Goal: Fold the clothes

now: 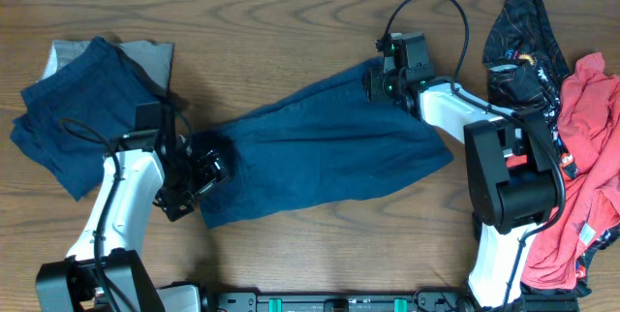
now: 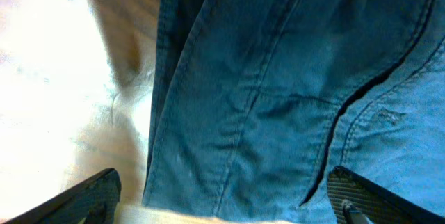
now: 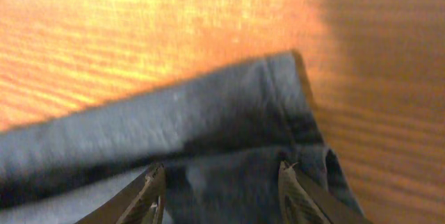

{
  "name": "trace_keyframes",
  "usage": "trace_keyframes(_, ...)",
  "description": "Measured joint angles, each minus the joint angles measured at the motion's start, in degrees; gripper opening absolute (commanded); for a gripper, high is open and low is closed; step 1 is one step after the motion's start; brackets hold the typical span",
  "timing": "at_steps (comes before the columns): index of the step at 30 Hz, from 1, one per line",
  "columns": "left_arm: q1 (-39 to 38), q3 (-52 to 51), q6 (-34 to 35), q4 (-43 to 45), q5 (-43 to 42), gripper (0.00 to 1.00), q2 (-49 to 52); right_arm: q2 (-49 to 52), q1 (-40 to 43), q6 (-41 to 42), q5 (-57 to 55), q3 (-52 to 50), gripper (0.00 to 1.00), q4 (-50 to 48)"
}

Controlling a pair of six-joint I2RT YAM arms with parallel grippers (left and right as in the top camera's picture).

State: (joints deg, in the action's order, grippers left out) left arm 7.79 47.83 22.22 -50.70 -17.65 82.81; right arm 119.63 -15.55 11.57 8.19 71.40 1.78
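Note:
My left gripper moves down onto the trousers' end edge [image 1: 205, 206] [image 2: 158, 167] beside the trousers' near corner and closes next, since that edge is directly below it between the spread fingers.
A dark blue pair of trousers [image 1: 320, 147] lies spread across the middle of the wooden table. My left gripper [image 1: 206, 171] is at its left end. In the left wrist view the jaws [image 2: 222, 175] are wide open, with the blue cloth [image 2: 278, 78] and its seams between them. My right gripper [image 1: 378, 81] is at the trousers' upper right corner. In the right wrist view its fingers [image 3: 220, 167] stand apart over the cloth's folded edge [image 3: 208, 120], not closed on it.
A folded dark blue garment [image 1: 68, 118] lies on a grey one [image 1: 150, 55] at the far left. A pile with a black garment [image 1: 523, 26] and a red one [image 1: 586, 157] lies at the right edge, by the right arm's base.

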Motion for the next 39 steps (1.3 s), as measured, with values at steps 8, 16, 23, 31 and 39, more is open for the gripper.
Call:
trace_keyframes(8,-0.02,-1.95,-0.04,8.31,0.00,0.99,0.00,-5.81,0.00,0.94,-0.09,0.00,0.58,5.75)
trace_keyframes(16,0.00,-2.05,-0.07,13.07,0.02,0.99,0.57,-24.85,0.00,0.94,0.02,0.33,0.59,22.08)
trace_keyframes(23,0.00,-2.56,-0.13,13.00,-0.02,0.85,6.62,-28.46,0.00,1.31,0.04,0.52,0.48,38.97)
trace_keyframes(31,0.02,-2.56,0.00,13.05,-0.24,0.21,9.42,-28.15,-1.86,1.38,4.76,0.39,0.35,46.51)
trace_keyframes(39,0.02,-0.74,-1.44,8.50,-0.28,0.06,9.84,-27.04,-9.84,1.38,7.67,-0.39,0.34,46.60)
